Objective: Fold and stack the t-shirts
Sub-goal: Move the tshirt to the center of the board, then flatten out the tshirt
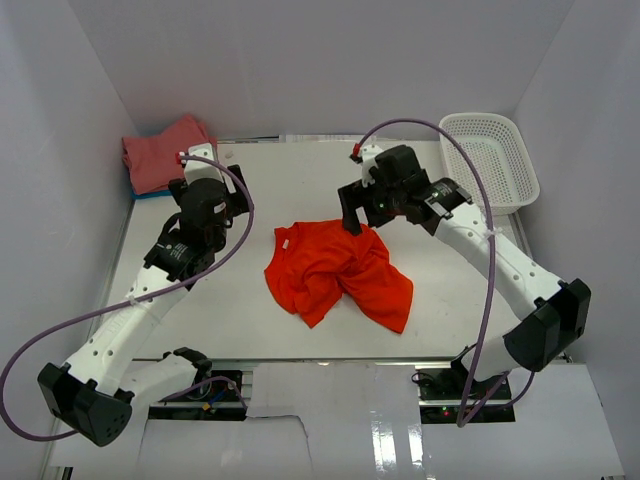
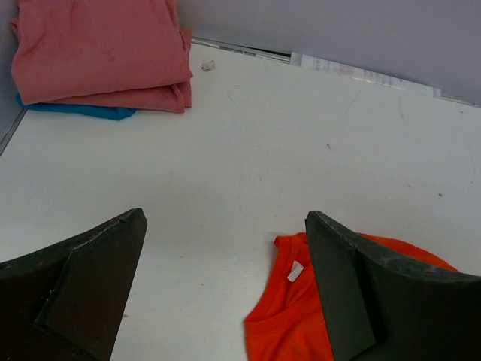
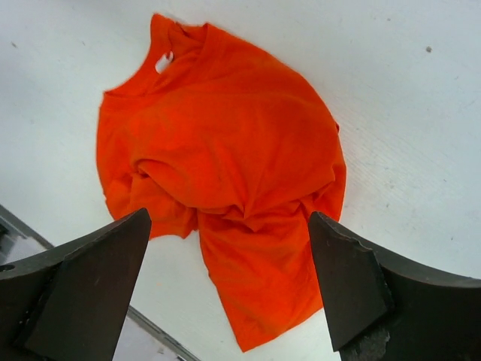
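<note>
My right gripper should next go back over the orange-red shirt and down to the collar's near end [image 1: 268, 268] [image 3: 110, 93], which lies uncovered below and to its left in the top view.
The orange-red t-shirt [image 1: 335, 272] lies crumpled in the middle of the table; it also shows in the right wrist view [image 3: 225, 158] and its collar with a white label shows in the left wrist view [image 2: 289, 301]. The salmon-pink t-shirt [image 1: 160, 152] lies folded at the far left corner on top of the folded blue t-shirt [image 2: 83, 110]. My left gripper [image 1: 222, 205] is open and empty, left of the orange-red shirt. My right gripper [image 1: 358, 215] is open and empty, above the shirt's far edge.
A white mesh basket [image 1: 492, 158] stands at the far right corner. White walls close in the table on the left, back and right. Purple cables loop from both arms.
</note>
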`<state>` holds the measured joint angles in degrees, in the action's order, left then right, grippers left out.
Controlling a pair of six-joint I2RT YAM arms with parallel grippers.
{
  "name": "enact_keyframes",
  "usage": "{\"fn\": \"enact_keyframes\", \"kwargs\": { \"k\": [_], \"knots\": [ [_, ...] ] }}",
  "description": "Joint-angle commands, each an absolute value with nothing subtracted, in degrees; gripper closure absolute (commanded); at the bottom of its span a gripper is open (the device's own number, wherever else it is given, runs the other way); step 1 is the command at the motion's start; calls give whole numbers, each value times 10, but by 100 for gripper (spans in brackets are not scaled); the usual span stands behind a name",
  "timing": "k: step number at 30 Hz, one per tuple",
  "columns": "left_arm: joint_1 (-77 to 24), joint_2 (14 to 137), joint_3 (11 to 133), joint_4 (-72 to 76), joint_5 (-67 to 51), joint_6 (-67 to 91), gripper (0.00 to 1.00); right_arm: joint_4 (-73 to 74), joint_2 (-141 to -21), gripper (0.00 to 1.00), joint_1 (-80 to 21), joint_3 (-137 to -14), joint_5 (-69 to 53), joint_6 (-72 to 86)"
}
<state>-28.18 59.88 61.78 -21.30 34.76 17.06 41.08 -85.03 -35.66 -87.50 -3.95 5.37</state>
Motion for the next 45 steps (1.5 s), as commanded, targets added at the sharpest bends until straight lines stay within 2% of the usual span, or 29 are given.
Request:
{"fn": "enact_keyframes", "kwargs": {
  "k": [1, 5, 6, 10, 15, 20, 31, 45],
  "knots": [
    [-279, 587, 641, -236, 373, 180, 2, 373, -805, 8, -406, -815, 18, 25],
    [-274, 638, 676, -271, 342, 186, 2, 317, -793, 9, -461, -734, 50, 26],
    [-240, 652, 684, -293, 325, 192, 2, 304, -791, 9, -474, -718, 60, 28],
    [-127, 701, 693, -307, 113, 219, 2, 248, -802, 11, -518, -665, 71, 39],
    [-65, 722, 722, -330, 71, 259, 2, 216, -860, 15, -560, -675, 89, 41],
    [26, 779, 758, -341, -41, 273, 2, 198, -924, 18, -605, -707, 115, 40],
    [68, 801, 743, -332, -52, 286, 2, 212, -1056, 21, -679, -843, 162, 15],
    [112, 785, 723, -326, -63, 294, 2, 278, -1232, 23, -685, -1043, 160, 8]
  ]
}}
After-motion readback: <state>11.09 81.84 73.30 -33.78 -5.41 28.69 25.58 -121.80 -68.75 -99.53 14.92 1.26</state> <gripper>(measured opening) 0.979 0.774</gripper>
